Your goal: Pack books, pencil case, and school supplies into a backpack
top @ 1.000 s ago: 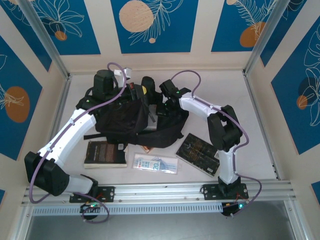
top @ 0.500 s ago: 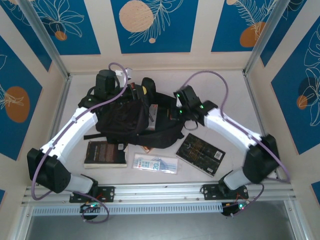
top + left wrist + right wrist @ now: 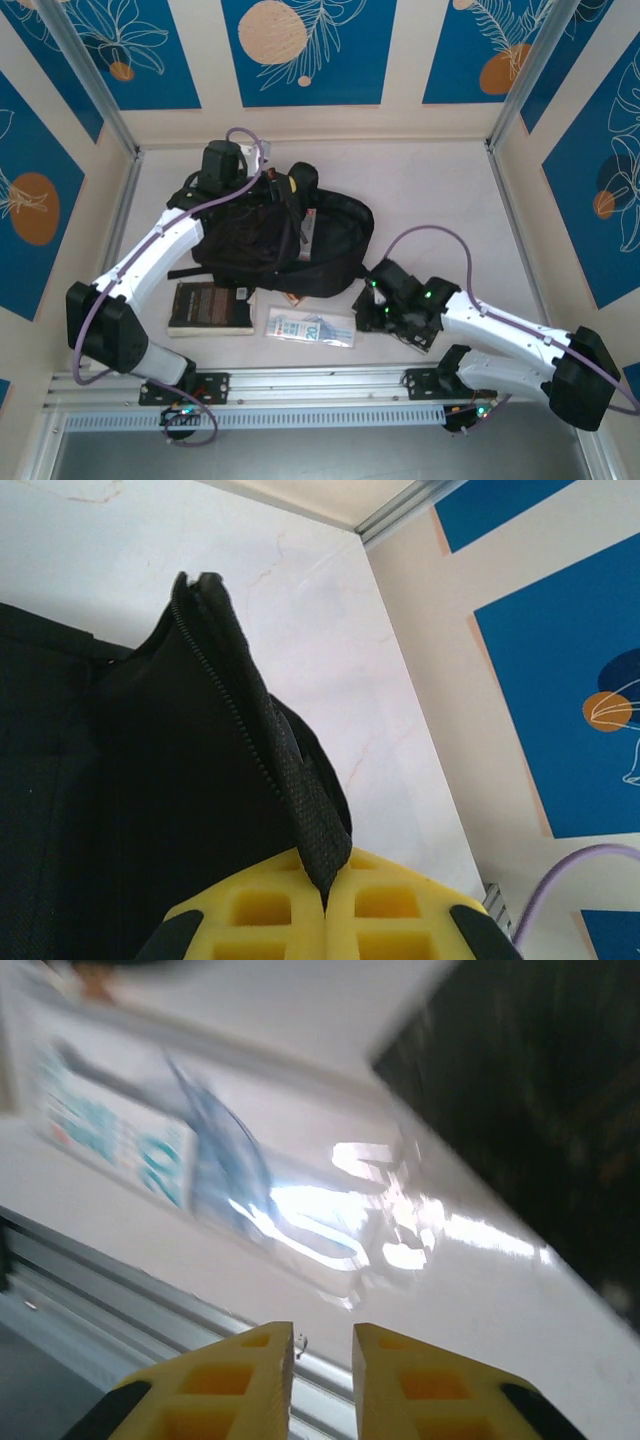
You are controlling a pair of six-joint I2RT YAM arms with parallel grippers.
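Note:
The pale book can still be seen, so my left gripper will pull the zip edge over the bag's open top next.
The black backpack lies in the middle of the table, with a pale book showing in its open top. My left gripper is at the bag's far left corner, shut on the zip edge of the backpack; the yellow pads pinch the fabric. The pencil case lies flat in front of the bag. My right gripper hovers just right of it, open and holding nothing. In the blurred right wrist view the pencil case lies ahead of the right gripper, and a black book is at upper right.
A brown-black book lies left of the pencil case. A small orange edge pokes out under the bag's front. The metal rail runs along the near edge, close behind the right gripper. Walls enclose the table on three sides.
My right arm has swung from the backpack's opening down to the front, beside the pencil case, and its jaws have parted. The left gripper keeps its hold on the bag.

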